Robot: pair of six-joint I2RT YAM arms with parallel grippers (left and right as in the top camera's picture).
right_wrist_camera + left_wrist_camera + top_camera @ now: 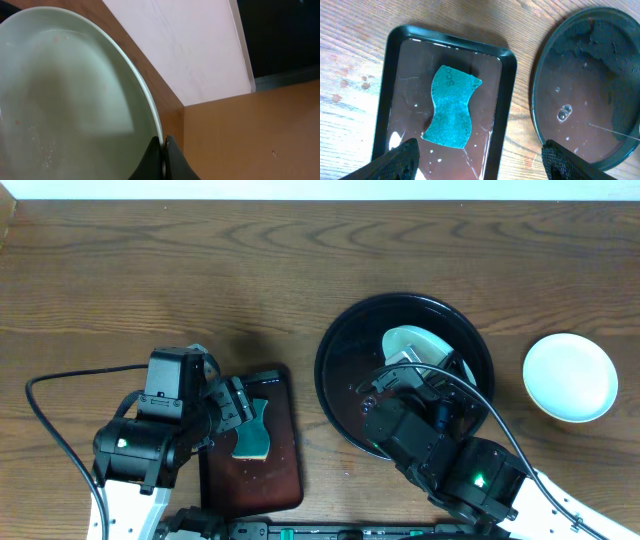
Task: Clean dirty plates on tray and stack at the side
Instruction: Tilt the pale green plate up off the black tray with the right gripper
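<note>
I will next move the tilted plate in my right gripper over to the right in the overhead view, where the second pale plate (570, 377) is, lower it flat and release it.
The round black tray (335, 395) sits right of centre; its wet rim also shows in the left wrist view (540, 90). My right gripper (425, 365) is shut on the rim of a pale mint plate (410, 340) and holds it tilted over the tray; the right wrist view shows the fingers (162, 150) pinching the plate's edge (75, 100), with faint red specks on its face. A second pale plate (570, 377) lies on the table right of the tray. My left gripper (477, 160) is open above a teal sponge (451, 107), which also shows from overhead (252, 437).
The sponge lies in a smaller dark rectangular tray (285, 480) with a film of water (410, 75), left of the round tray. A black cable (40, 410) loops at the far left. A pale wall edges the table's far side (190, 45).
</note>
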